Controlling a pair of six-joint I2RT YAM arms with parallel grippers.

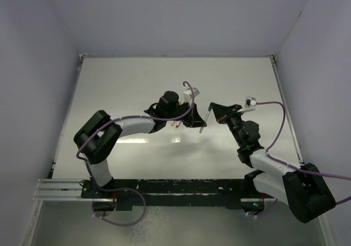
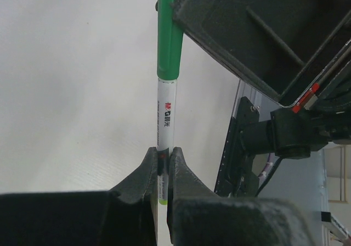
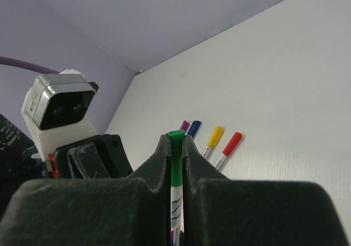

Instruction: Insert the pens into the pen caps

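I will swing my left gripper to its left in the top view next, then lower it and let go of the green-capped white pen on the bare tabletop below, between blue (image 3: 193, 128) and yellow pens.
My left gripper (image 2: 163, 154) is shut on the lower barrel of a white pen (image 2: 165, 117) and holds it above the table. The pen's upper end sits inside the green cap (image 2: 169, 34). My right gripper (image 3: 175, 141) is shut on that green cap (image 3: 175, 147), with the pen barrel running down between its fingers. In the top view the two grippers meet at mid-table, the left gripper (image 1: 193, 119) and the right gripper (image 1: 215, 112), with the pen (image 1: 205, 121) between them. Another four pens lie on the table with caps on: purple (image 3: 185, 126), blue (image 3: 193, 128), yellow (image 3: 215, 136) and red (image 3: 231, 143).
The white table (image 1: 137, 81) is walled by lilac panels at the back and both sides. The left arm's wrist camera (image 3: 57, 106) shows close by in the right wrist view. A black rail (image 1: 175, 188) with the arm bases runs along the near edge.
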